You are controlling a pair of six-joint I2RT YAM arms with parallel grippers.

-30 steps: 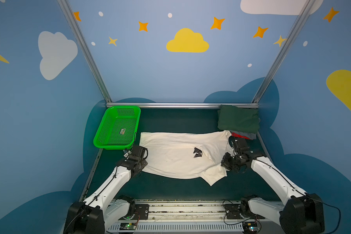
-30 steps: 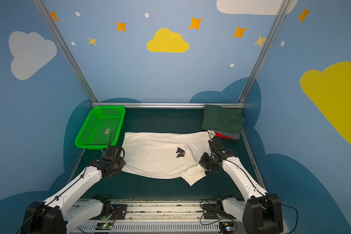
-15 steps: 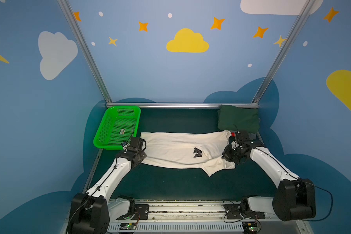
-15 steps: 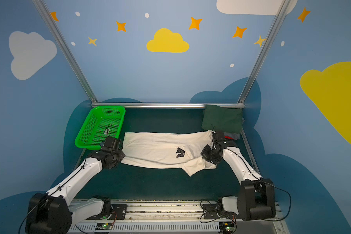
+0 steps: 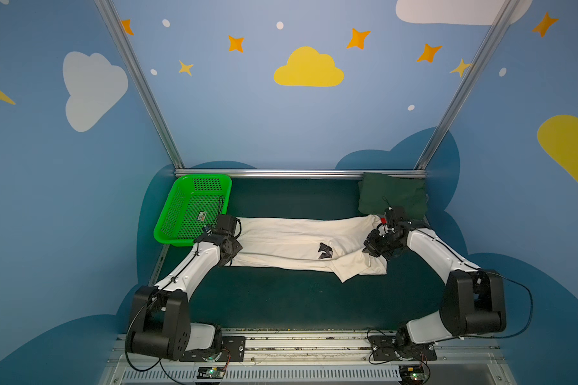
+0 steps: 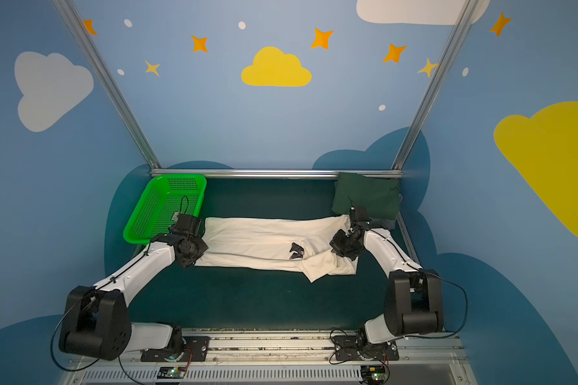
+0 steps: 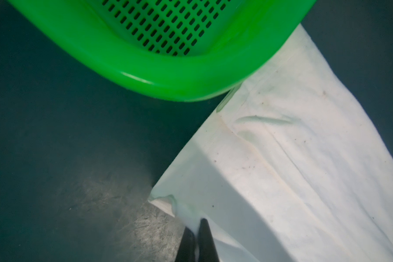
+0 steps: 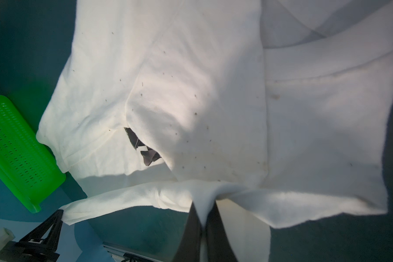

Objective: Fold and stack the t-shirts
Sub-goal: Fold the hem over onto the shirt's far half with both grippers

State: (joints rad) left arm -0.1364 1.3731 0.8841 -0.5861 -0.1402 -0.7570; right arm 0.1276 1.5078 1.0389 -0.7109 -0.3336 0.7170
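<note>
The middle part of the shirt by the basket lies flat, so my left gripper will next carry the shirt's pinched edge outward and down onto it and release it.
A cream-white t-shirt [image 5: 291, 243] [image 6: 264, 240] lies as a long band across the dark green mat, with a bit of black print [image 5: 325, 250] [image 8: 142, 147] showing in a crease. My left gripper [image 7: 196, 224] is shut on the shirt's [image 7: 281, 158] edge at its left end, just short of a corner. My right gripper [image 8: 204, 211] [image 5: 367, 249] is shut on a pinched fold at the shirt's [image 8: 191, 90] right end. At the back right, a folded dark green t-shirt [image 5: 392, 196] [image 6: 366, 195] tops a stack, with slivers of red [image 5: 382, 220] and grey [image 6: 386, 222] beneath.
A bright green perforated basket [image 5: 191, 213] [image 6: 162, 206] [image 7: 168, 79] [image 8: 16, 147] sits at the back left, its near corner touching the shirt's left end. A metal rail [image 5: 297, 173] bounds the back. Both arm bases [image 5: 157, 320] stand at the front edge.
Both grippers have moved toward the back, carrying the shirt's near edge over it. The shirt has gone from a wide spread to a narrower band.
</note>
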